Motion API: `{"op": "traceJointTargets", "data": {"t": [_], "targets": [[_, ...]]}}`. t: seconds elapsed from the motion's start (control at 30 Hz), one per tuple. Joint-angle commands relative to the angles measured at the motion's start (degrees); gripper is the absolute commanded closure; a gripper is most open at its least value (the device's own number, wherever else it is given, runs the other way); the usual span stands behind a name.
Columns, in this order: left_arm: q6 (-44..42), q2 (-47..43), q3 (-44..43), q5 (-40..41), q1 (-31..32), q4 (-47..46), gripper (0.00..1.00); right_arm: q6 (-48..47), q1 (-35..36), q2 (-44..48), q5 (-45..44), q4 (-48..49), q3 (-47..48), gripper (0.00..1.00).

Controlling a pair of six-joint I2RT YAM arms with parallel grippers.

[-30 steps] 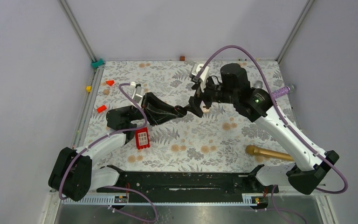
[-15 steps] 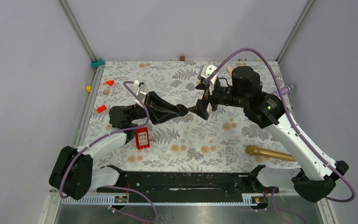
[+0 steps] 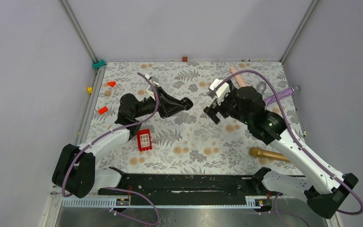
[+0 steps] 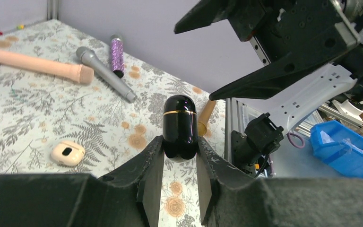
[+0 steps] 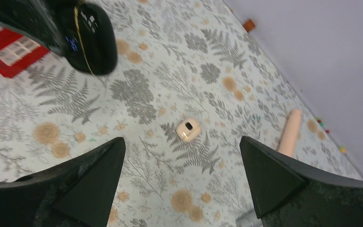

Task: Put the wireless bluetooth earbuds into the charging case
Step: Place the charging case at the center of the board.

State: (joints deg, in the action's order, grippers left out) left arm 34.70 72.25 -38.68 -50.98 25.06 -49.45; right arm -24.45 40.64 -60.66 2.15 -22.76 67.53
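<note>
My left gripper tilts its fingers down next, lowers the black case onto the bare mat (image 3: pixel 188 114) beside the beige pod and releases it, since that mat lies below.
A glossy black oval charging case (image 4: pixel 180 123) with a thin gold band is pinched at its lower end by my left gripper (image 4: pixel 179 146), which is shut on it. The case looks closed. From above, the case (image 3: pixel 185 101) is held off the floral mat near the middle. It also shows in the right wrist view, top left (image 5: pixel 87 40). My right gripper (image 5: pixel 182 142) is open with nothing between its fingers, and sits to the right of the case (image 3: pixel 211 113). The earbuds are out of view.
A small beige pod (image 5: pixel 188 128) lies on the mat below the right gripper. A red block (image 3: pixel 144 140) lies front left and a gold microphone (image 3: pixel 269 153) front right. A pink stick (image 4: pixel 33 66), a grey microphone (image 4: pixel 106 73) and a purple glitter handle (image 4: pixel 117 49) lie at the back right.
My right gripper has drawn back to the right, away from the case, staying open. My left gripper has swung the case a little toward the back.
</note>
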Motion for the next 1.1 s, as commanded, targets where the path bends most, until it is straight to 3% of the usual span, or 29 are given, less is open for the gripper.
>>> {"op": "traceJointTargets", "data": {"t": [0.0,0.27,0.33,0.57,0.77,1.07], "targets": [[-4.3,1.0,-4.2,2.7,-0.1,4.6,1.0,0.4,-1.2,6.2,-9.2,10.9,-7.8,0.0],[-25.4,8.5,-18.9,11.5,-0.2,39.8,1.0,2.6,-4.6,9.2,-7.5,19.0,-18.1,0.0],[-31.1,11.1,-21.6,11.0,-0.2,45.5,1.0,2.2,-5.3,9.6,-7.5,20.1,-19.5,0.01],[-39.0,21.7,-30.6,9.6,-0.3,61.9,1.0,2.6,-6.8,11.6,-6.4,22.2,-21.7,0.01],[-38.5,33.6,-41.2,8.3,-0.2,73.5,1.0,1.8,-7.2,11.5,-7.3,24.3,-22.2,0.0],[-29.3,48.7,-53.2,9.7,-0.2,79.6,1.0,0.8,-7.9,11.8,-7.7,24.8,-22.9,0.01]]}}
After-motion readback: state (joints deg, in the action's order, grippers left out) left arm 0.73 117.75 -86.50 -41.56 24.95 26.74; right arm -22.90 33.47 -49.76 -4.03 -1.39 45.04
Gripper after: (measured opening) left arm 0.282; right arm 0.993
